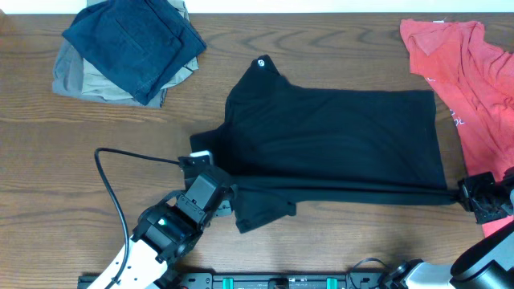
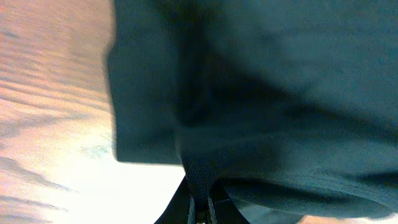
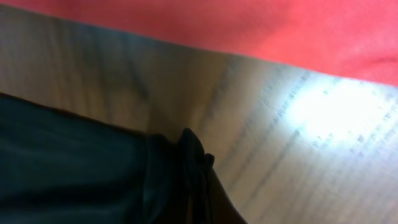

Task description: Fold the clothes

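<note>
Next, my left gripper carries the pinched near part outward and down onto the shirt's flat cloth (image 1: 247, 138) and releases it, as that spot lies outward of and below it.
A black T-shirt (image 1: 337, 140) lies across the middle of the table, its near edge folded over. My left gripper (image 1: 227, 195) is shut on the shirt's near left part by the sleeve; the left wrist view shows dark cloth (image 2: 249, 93) pinched between the jaws (image 2: 200, 208). My right gripper (image 1: 466, 193) is shut on the shirt's near right corner; the right wrist view shows the bunched black cloth (image 3: 74, 168) in the jaws (image 3: 198, 168).
A red shirt (image 1: 474, 72) lies crumpled at the far right, and it shows in the right wrist view (image 3: 249, 25). A stack of folded clothes, dark blue on top (image 1: 132, 40), sits at the far left. A black cable (image 1: 112, 172) loops near the left arm.
</note>
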